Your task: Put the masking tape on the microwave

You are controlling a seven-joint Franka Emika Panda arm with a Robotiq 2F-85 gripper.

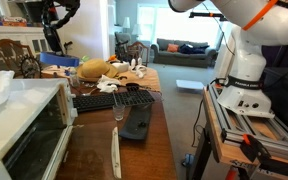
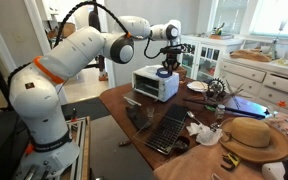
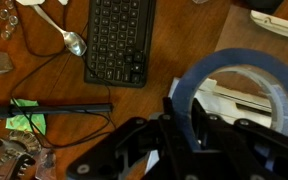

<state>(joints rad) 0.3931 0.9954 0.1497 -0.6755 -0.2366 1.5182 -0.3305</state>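
Observation:
The masking tape point(image 2: 166, 71) in my gripper should go down next, in from the door edge over the microwave's white top.
My gripper point(image 3: 184, 118) is shut on the masking tape point(image 3: 199, 78), a wide blue ring held on edge between the fingers. Through and below the ring shows the white top of the microwave point(image 3: 246, 102). In an exterior view the gripper point(image 2: 167, 66) hangs just above the white microwave point(image 2: 156, 84) with the tape point(image 2: 166, 71) at its tips. In an exterior view the gripper point(image 1: 52, 38) is above the far end of the microwave point(image 1: 29, 125), whose dark glass door faces the table. I cannot tell whether the tape touches the microwave top.
On the wooden table are a black keyboard point(image 3: 119, 40), a spoon point(image 3: 72, 42) and a black pen point(image 3: 54, 108). In the exterior views I also see a straw hat point(image 2: 254, 135), a white bowl point(image 2: 196, 87) and a dark flat oblong object point(image 1: 136, 125).

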